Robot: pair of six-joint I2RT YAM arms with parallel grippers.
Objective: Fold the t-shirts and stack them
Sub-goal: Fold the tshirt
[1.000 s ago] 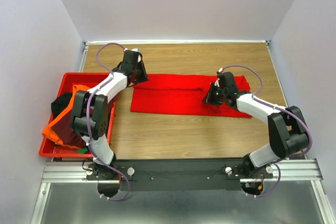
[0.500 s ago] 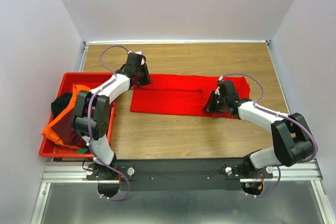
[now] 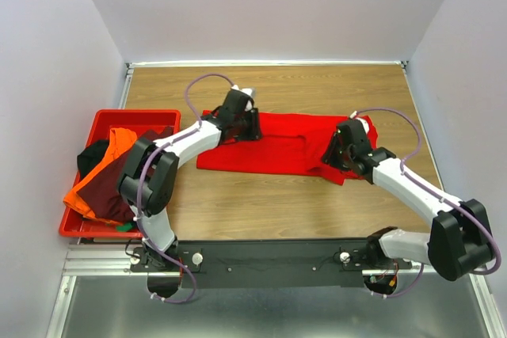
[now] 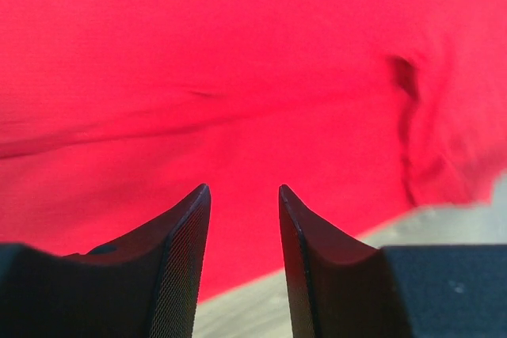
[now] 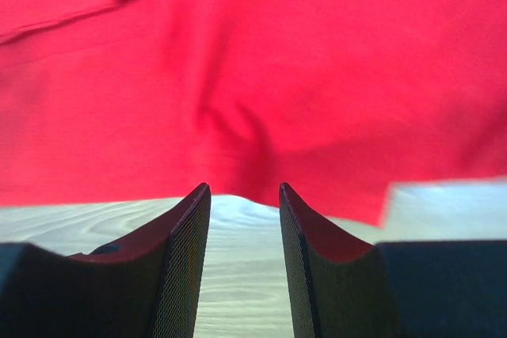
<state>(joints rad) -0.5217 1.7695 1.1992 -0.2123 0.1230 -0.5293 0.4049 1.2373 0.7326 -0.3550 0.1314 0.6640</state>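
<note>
My right gripper drops toward the right in the wrist view onto the red shirt's jutting front corner next. That corner sticks out past the folded shirt's edge.
The bright red t-shirt lies folded into a long band across the middle of the table. My left gripper is open and empty above the shirt's back left part; in the left wrist view red cloth fills the gap between the fingers. My right gripper is open and empty by the shirt's front right edge; in the right wrist view bare wood shows between the fingers and the shirt's edge lies just ahead. The orange, dark maroon and black shirts lie heaped at the left.
The red plastic crate holding the heaped shirts stands at the table's left edge. Bare wooden table lies behind and in front of the red shirt. White walls close in the back and sides.
My left gripper has moved right, from the shirt's back left corner onto the shirt. My right gripper has moved right and nearer, and the shirt's front right corner has shifted nearer.
</note>
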